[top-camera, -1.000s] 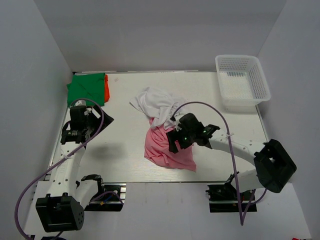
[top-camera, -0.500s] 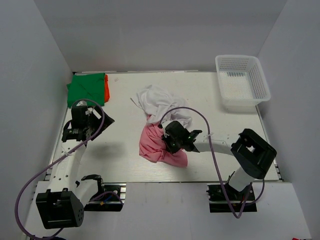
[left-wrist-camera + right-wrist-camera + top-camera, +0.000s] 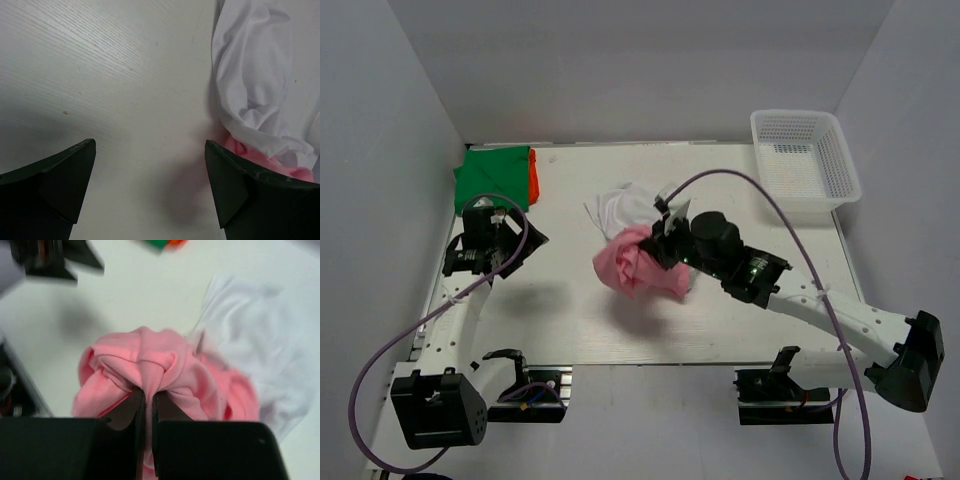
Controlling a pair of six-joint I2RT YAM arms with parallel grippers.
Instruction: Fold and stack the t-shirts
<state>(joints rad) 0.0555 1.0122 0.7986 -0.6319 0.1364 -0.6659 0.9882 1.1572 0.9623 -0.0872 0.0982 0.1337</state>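
The right gripper lifts the pink t-shirt (image 3: 635,265) outward next, over the basket, which stands empty, and then opens.
A bunched pink t-shirt (image 3: 635,265) hangs lifted over the table's middle, pinched in my right gripper (image 3: 667,249), whose jaws are shut on a fold of it (image 3: 150,372). Behind it lies a crumpled white t-shirt (image 3: 620,205), also seen in the right wrist view (image 3: 260,340) and in the left wrist view (image 3: 255,75). A folded green t-shirt (image 3: 495,175) lies on an orange one (image 3: 534,174) in the far left corner. My left gripper (image 3: 485,240) hovers open at the left over bare table, nothing between its fingers (image 3: 65,175).
A white mesh basket (image 3: 804,160) stands at the far right corner. White walls enclose the table on three sides. Purple cables loop over both arms.
My right gripper shut on the pink t-shirt and lifted it up and leftward into a bunch. The white t-shirt shifted slightly. The left arm stayed put.
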